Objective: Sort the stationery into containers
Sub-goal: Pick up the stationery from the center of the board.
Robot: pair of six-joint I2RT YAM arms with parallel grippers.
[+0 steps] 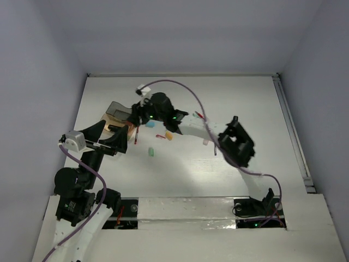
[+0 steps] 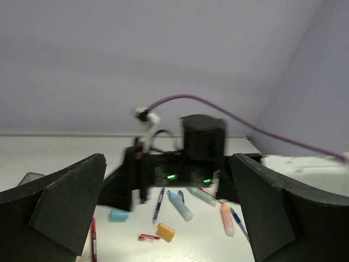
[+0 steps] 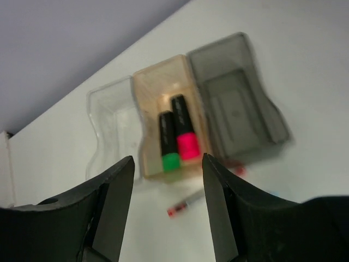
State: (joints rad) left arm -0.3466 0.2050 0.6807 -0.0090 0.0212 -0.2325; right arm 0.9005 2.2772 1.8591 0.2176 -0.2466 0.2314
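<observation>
I need to swing my empty right gripper from the containers down onto the purple cap next, far to its right in the top view.
The containers are three joined compartments: a clear one (image 3: 112,117), a tan one (image 3: 163,87) and a grey one (image 3: 234,103). A green highlighter (image 3: 170,147) and a pink highlighter (image 3: 185,136) lie side by side in the tan one. My right gripper (image 3: 168,161) hovers over its near end, open, with nothing between the fingers. My left gripper (image 2: 169,158) is open and empty, facing the right wrist. On the table in front of it lie a pale-blue highlighter (image 2: 180,205), a blue pen (image 2: 158,203), a peach highlighter (image 2: 227,219) and an orange eraser (image 2: 166,232).
A short red-tipped pen (image 3: 185,204) lies just in front of the containers. A mint eraser (image 1: 151,153) sits alone toward the table's middle. A pale-blue cap (image 2: 118,215) and a red pen (image 2: 93,240) lie near my left finger. The right arm's elbow (image 1: 237,143) stands over the right half.
</observation>
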